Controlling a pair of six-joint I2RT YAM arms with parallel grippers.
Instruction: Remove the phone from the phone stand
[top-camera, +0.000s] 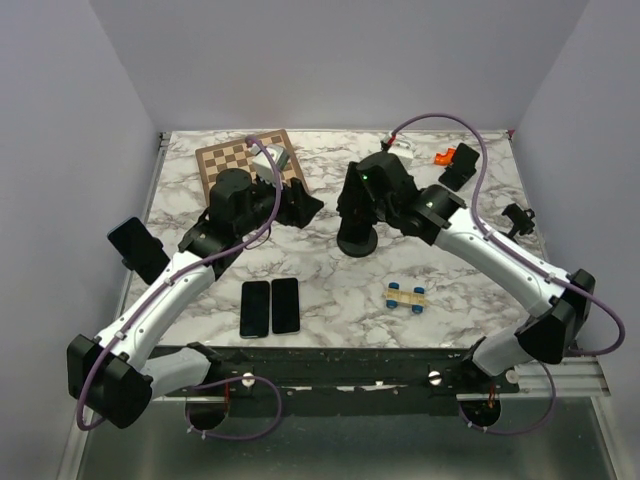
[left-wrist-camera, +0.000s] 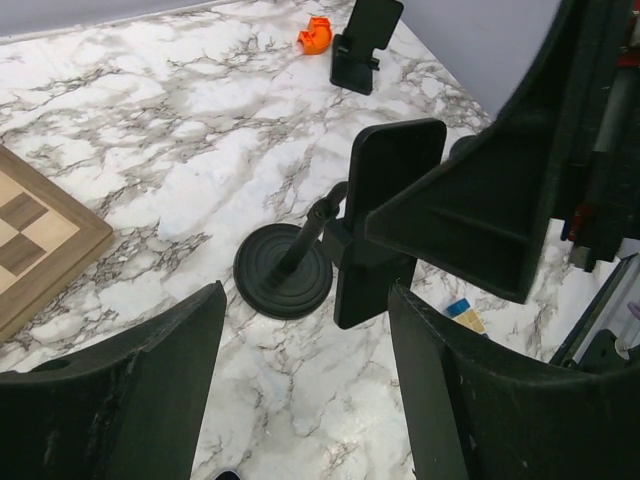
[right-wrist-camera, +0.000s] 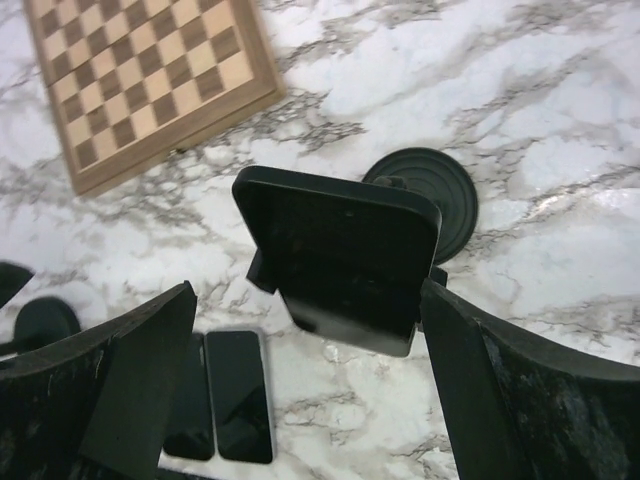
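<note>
I need to turn my right gripper square to the phone next, because the phone slants nearer one finger. Then I need to lower it onto the phone's upper side edges.
A black phone (right-wrist-camera: 340, 255) sits in the cradle of a black stand with a round base (right-wrist-camera: 440, 195) at the table's middle. My right gripper (right-wrist-camera: 308, 300) is open, with a finger on each side of the phone. The right finger (right-wrist-camera: 470, 360) is close to the phone's edge and the left finger is well apart from it. In the top view the right gripper (top-camera: 360, 205) hides the phone above the stand base (top-camera: 357, 242). My left gripper (left-wrist-camera: 305, 300) is open and empty, just left of the stand (left-wrist-camera: 283, 270), facing the phone (left-wrist-camera: 385, 215).
Two black phones (top-camera: 270, 307) lie flat near the front edge. A chessboard (top-camera: 240, 160) is at the back left. Other stands holding phones are at the left edge (top-camera: 135, 245) and back right (top-camera: 460, 165), where an orange piece (top-camera: 442, 158) also lies. A small toy car (top-camera: 407, 296) is front right.
</note>
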